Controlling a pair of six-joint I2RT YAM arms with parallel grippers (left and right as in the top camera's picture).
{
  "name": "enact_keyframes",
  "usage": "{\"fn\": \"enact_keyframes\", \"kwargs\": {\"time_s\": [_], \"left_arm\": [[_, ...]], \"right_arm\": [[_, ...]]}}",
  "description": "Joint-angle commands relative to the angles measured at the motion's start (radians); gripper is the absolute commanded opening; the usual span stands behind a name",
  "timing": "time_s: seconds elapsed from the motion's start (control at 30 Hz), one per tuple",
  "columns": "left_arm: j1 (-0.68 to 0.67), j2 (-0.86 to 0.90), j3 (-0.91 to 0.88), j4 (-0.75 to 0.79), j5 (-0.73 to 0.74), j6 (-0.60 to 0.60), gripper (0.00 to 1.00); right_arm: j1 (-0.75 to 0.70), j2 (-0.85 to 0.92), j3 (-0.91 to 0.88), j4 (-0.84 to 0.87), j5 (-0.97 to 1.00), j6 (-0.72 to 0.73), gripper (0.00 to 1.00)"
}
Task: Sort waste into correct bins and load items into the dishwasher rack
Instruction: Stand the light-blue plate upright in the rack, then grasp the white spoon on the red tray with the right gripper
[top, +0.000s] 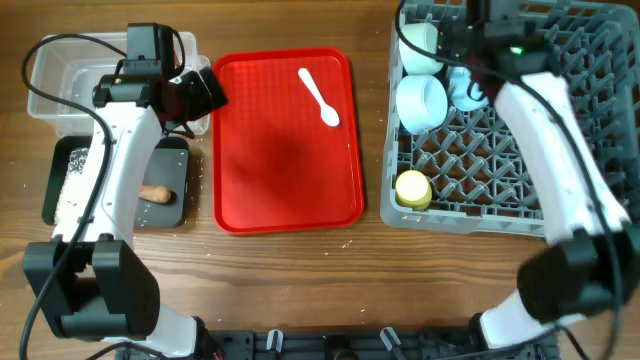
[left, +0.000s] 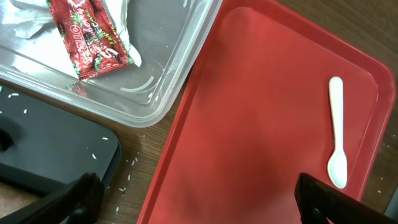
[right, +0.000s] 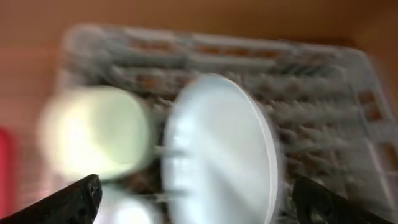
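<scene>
The handle of the white spoon (top: 320, 97), alone on the red tray, comes next, so I need to bring my right gripper off the rack and down to it.
My left gripper (top: 200, 92) (left: 199, 202) is open and empty, above the gap between the clear tub (top: 60, 85) (left: 168, 93) and the red tray's left edge. The red-and-white wrapper (left: 90, 37) with white paper lies in the tub. The brown sausage scrap (top: 158, 193) and rice (top: 75, 180) lie in the black tray (top: 120, 215) (left: 56, 155). The white spoon (top: 320, 97) (left: 336, 134) lies on the red tray. My right gripper (top: 468, 62) (right: 199, 199) is open over the grey rack (top: 500, 180) (right: 311, 68), just above the upright blue plate (top: 465, 88) (right: 217, 149).
The flat red tray (top: 290, 170) (left: 261, 124) lies in the middle. Two pale bowls (top: 420, 100) (top: 418, 42) and the yellow cup (top: 412, 190) sit along the rack's left side; one bowl (right: 93, 134) shows blurred. Rice grains (left: 127, 165) lie on the wood.
</scene>
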Motion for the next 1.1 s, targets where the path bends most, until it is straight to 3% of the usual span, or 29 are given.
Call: {"fn": "enact_keyframes", "kwargs": {"time_s": [0.0,0.07,0.13,0.23,0.33,0.5,0.77,0.93,1.07], "left_arm": [[0.002,-0.025,0.0,0.002,-0.006,0.005,1.0],[0.002,-0.025,0.0,0.002,-0.006,0.005,1.0],[0.002,-0.025,0.0,0.002,-0.006,0.005,1.0],[0.002,-0.025,0.0,0.002,-0.006,0.005,1.0],[0.002,-0.025,0.0,0.002,-0.006,0.005,1.0],[0.002,-0.025,0.0,0.002,-0.006,0.005,1.0],[0.002,-0.025,0.0,0.002,-0.006,0.005,1.0],[0.002,-0.025,0.0,0.002,-0.006,0.005,1.0],[0.002,-0.025,0.0,0.002,-0.006,0.005,1.0]], "right_arm": [[0.014,-0.084,0.007,0.146,-0.771,0.11,1.0],[0.065,-0.04,0.007,0.222,-0.742,0.128,1.0],[0.167,0.064,0.007,0.243,-0.55,0.127,0.99],[0.282,0.249,0.007,0.224,-0.361,0.09,0.86],[0.32,0.399,0.007,0.223,-0.367,0.105,0.68],[0.328,0.522,0.007,0.247,-0.336,0.113,0.46],[0.328,0.615,0.007,0.368,-0.341,0.158,0.29],[0.328,0.632,0.007,0.313,-0.411,0.185,0.04],[0.324,0.619,0.011,0.279,-0.504,0.219,0.04]]}}
